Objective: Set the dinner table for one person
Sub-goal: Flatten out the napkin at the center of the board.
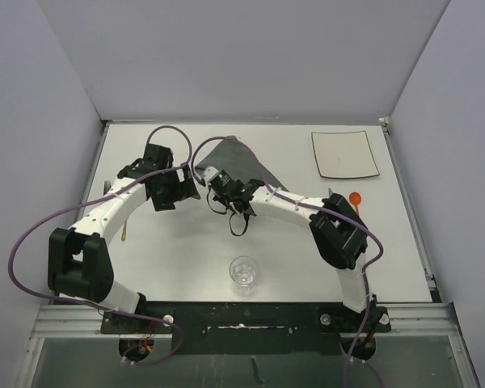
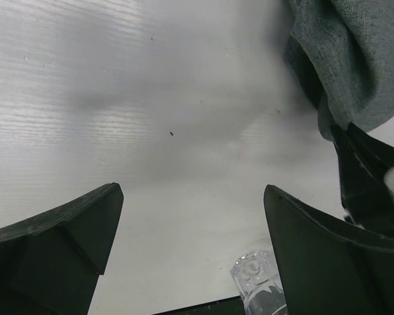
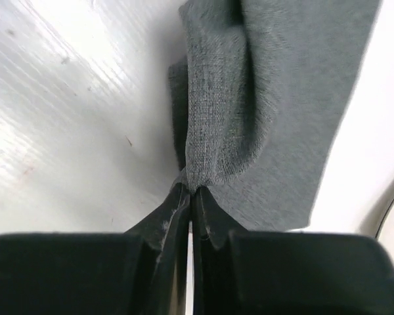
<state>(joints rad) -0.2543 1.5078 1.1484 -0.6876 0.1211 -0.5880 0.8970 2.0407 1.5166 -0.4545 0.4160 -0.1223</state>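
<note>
My right gripper lifts the placemat's bunched edge next, carries it outward toward the square white plate (image 1: 345, 154), then lowers it, because the placemat lies folded and crooked.
The white dinner table (image 1: 186, 259) carries a dark grey cloth placemat (image 1: 241, 158) at the back centre, bunched up at its near left corner. My right gripper (image 1: 218, 182) is shut on that bunched edge. In the right wrist view the cloth (image 3: 262, 98) rises in a fold from the pinched fingertips (image 3: 192, 189). My left gripper (image 1: 178, 190) hovers just left of it, open and holding nothing. Its wrist view shows bare table between the jaws (image 2: 192, 190) and the cloth (image 2: 348, 59) at upper right.
A clear glass (image 1: 244, 273) stands near the front centre, also seen as the glass (image 2: 256, 282) in the left wrist view. A square white plate (image 1: 345, 153) lies back right, an orange spoon (image 1: 355, 198) near it. A fork (image 1: 107, 187) lies at the left edge.
</note>
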